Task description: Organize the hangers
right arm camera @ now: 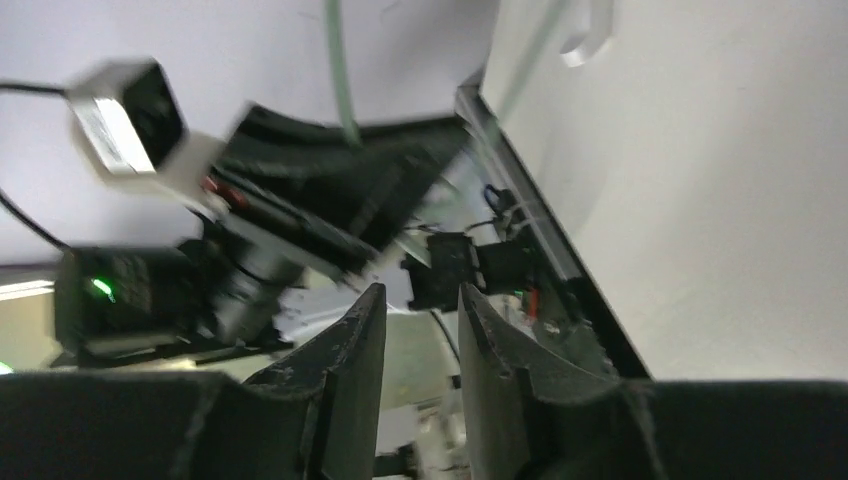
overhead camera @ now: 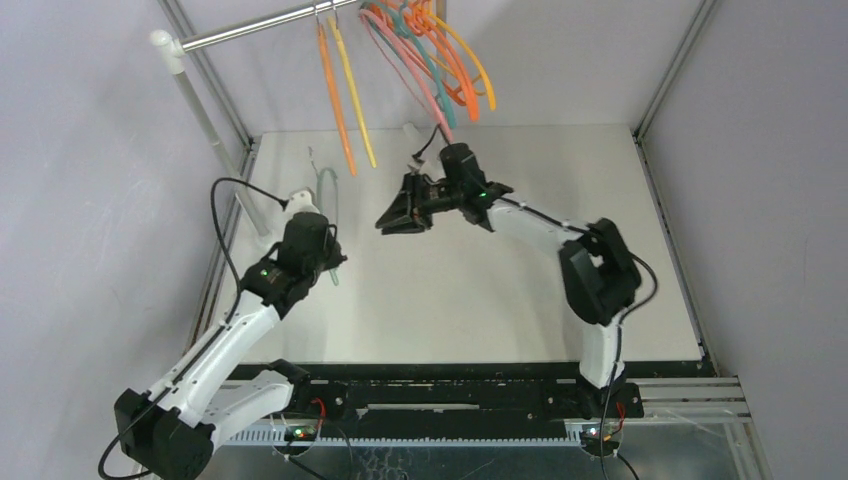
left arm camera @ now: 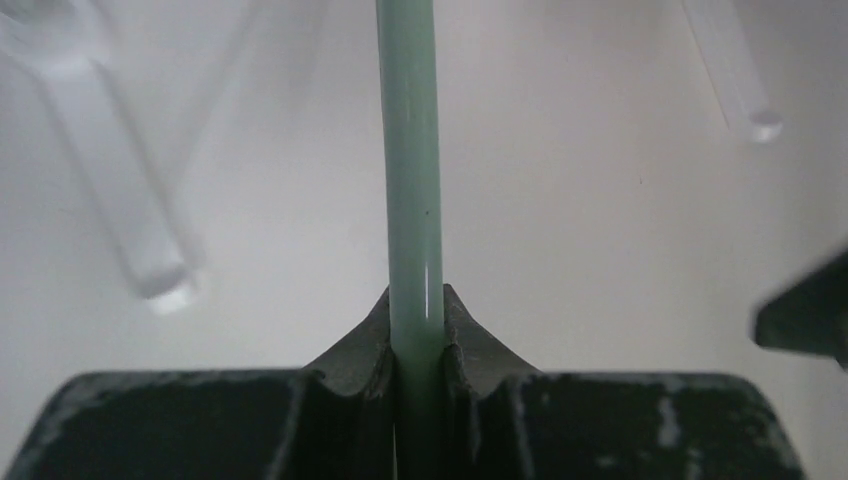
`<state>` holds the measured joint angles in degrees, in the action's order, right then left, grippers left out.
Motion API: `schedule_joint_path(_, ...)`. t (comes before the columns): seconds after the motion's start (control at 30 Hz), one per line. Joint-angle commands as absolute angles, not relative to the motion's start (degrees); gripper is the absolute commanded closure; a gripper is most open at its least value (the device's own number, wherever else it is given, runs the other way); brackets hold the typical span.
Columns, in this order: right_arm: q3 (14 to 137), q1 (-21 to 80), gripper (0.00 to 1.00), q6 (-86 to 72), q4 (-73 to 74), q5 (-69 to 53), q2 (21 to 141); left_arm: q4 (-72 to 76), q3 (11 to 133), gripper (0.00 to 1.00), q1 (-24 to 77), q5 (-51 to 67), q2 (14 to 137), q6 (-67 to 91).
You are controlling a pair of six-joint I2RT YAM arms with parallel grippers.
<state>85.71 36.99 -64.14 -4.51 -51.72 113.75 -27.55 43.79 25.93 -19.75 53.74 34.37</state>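
I will next move my left gripper up and outward and let go of the teal hanger [overhead camera: 327,192] on the silver bar's bare part [overhead camera: 270,18], which is above and outward of it and clear of hangers.
A teal hanger [overhead camera: 327,192] lies low over the table at the left, its small metal hook [overhead camera: 312,157] pointing to the back. My left gripper [overhead camera: 331,258] is shut on its thin teal bar [left arm camera: 410,160], which runs straight up between the jaws in the left wrist view. An orange hanger [overhead camera: 335,95] and a yellow hanger [overhead camera: 354,95] hang from the silver rail [overhead camera: 260,25]. A tangled bunch of pink, teal, orange and yellow hangers [overhead camera: 435,55] hangs further right. My right gripper [overhead camera: 388,224] is open and empty, pointing left below that bunch.
A white post [overhead camera: 200,110] holds the rail at the back left; blurred white posts [left arm camera: 135,210] also show in the left wrist view. The right wrist view shows my left arm [right arm camera: 230,250] and the teal bar [right arm camera: 340,80]. Grey walls enclose the table [overhead camera: 500,280].
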Motion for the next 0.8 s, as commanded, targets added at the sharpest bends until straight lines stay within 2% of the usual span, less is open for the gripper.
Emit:
schedule_joint_path(0.0,84.4,35.0,0.60,-43.3,15.5,-49.6,100.1,-32.6,56.7,1.00,25.8,-32.0,53.3,27.8)
schedule_joint_path(0.13,83.5,35.3,0.59,-26.9,33.9,-39.0,93.7,-32.0,64.6,1.00,25.8,-35.5,53.1,22.8)
schedule_joint_path(0.23,79.9,35.3,0.56,-21.0,38.9,-32.9,90.0,-30.8,70.3,1.00,25.8,-37.2,54.3,18.5)
schedule_joint_path(0.4,79.3,35.2,0.53,-15.0,45.7,-32.7,92.9,-27.6,74.9,1.00,25.8,-38.1,56.6,13.2)
schedule_joint_path(0.77,83.0,35.1,0.52,-12.7,48.4,-33.9,102.4,-22.8,79.0,1.00,26.8,-39.8,59.0,6.3)
